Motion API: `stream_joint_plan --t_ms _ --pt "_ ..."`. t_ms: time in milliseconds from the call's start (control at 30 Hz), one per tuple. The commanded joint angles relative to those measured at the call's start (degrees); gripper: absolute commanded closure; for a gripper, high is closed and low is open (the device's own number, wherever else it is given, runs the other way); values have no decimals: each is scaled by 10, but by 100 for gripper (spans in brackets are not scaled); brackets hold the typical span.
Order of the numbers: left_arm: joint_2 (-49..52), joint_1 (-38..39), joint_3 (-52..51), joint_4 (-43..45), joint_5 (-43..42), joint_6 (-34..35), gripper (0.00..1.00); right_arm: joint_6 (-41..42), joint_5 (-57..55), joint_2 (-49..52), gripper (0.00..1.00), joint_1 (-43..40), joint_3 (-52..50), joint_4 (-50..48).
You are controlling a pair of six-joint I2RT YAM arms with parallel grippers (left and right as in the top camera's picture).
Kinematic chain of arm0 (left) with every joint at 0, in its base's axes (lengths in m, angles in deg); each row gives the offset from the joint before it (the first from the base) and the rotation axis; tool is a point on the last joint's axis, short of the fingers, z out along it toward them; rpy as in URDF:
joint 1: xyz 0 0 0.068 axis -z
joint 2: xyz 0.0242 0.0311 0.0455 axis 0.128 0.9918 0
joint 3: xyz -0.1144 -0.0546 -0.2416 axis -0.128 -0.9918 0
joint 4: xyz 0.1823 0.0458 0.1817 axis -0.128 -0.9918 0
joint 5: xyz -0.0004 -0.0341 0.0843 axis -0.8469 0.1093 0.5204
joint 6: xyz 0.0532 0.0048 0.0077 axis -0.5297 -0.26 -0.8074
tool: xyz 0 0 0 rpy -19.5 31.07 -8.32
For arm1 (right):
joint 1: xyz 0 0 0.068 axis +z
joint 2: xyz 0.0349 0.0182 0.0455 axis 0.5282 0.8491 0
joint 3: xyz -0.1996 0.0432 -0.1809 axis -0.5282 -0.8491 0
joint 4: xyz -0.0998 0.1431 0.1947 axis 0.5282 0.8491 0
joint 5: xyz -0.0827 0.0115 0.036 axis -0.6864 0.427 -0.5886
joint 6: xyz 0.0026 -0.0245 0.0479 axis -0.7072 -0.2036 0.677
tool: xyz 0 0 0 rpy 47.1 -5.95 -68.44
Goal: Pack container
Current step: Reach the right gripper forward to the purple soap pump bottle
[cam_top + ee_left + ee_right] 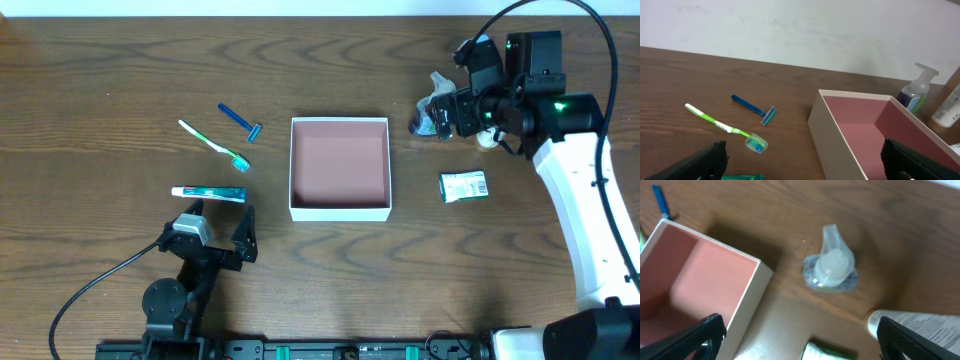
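The topmost part of the bottle is still below the right gripper's open fingers, so the robot needs to lower that gripper around the pump head of the clear bottle and close it there.
The container (339, 211) is a square white-walled box with a pink inside and nothing in it, at the table's middle. Left of it lie a green toothbrush (213, 145), a blue razor (240, 122) and a toothpaste tube (208, 194). My left gripper (218, 237) is open and empty just below the tube, facing the container wall (840, 130). Right of the container stand a clear pump bottle (430, 118) and a white tube (486, 138), and a green-and-white box (463, 186) lies flat. My right gripper (447, 104) hangs open and empty above the pump bottle (832, 265).
The left wrist view shows the toothbrush (725, 127), the razor (755, 109), the pump bottle (915, 92) and the white tube (949, 107) beyond the container. The right wrist view shows the container corner (747, 300), the white tube (920, 325) and the green box (827, 352).
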Motion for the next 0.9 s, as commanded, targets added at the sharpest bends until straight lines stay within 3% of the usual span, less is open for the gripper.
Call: stream_joint_plan --t_ms 0,200,867 --pt "-3 -3 -10 -19 -6 -8 2 -12 -19 7 2 8 11 -22" --pt "-3 -3 -10 -19 -6 -8 2 -10 -19 56 2 8 11 -79" --pt "-3 -3 -10 -19 -6 -8 2 -6 -24 166 12 7 11 -127"
